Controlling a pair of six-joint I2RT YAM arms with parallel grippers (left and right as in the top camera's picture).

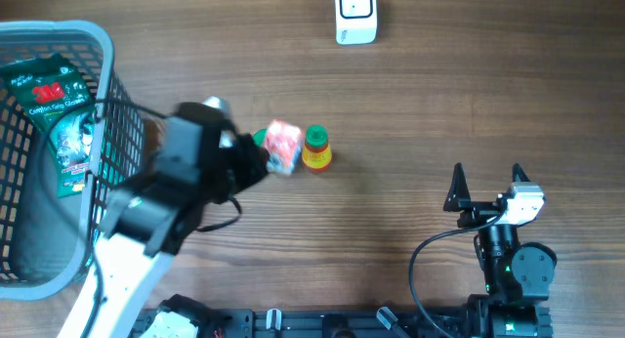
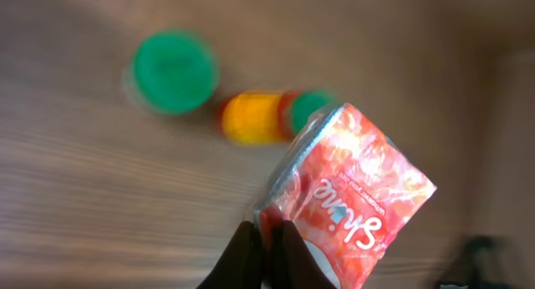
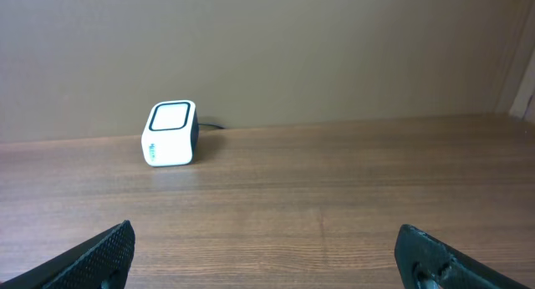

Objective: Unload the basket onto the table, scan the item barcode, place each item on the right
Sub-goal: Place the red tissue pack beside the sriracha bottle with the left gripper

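My left gripper moves across, goes down and lets go of the packet next, since open tabletop past the yellow bottle (image 1: 354,172) is below it and to its right in the overhead view.
My left gripper (image 2: 266,230) is shut on a corner of a red and orange foil packet (image 2: 351,193) and holds it above the table, mid-table (image 1: 282,146) in the overhead view. No barcode shows on the packet's visible face. The white barcode scanner (image 1: 355,14) stands at the table's far edge, facing my right wrist camera (image 3: 170,133). My right gripper (image 3: 267,247) rests open at the near right (image 1: 486,182), with nothing between its fingers.
A red bottle with a yellow label and a green cap (image 1: 316,148) stands just right of the packet. A jar with a green lid (image 2: 174,70) stands on the table under the left arm. A grey mesh basket (image 1: 105,133) at the left holds a green 3M package (image 1: 54,118).
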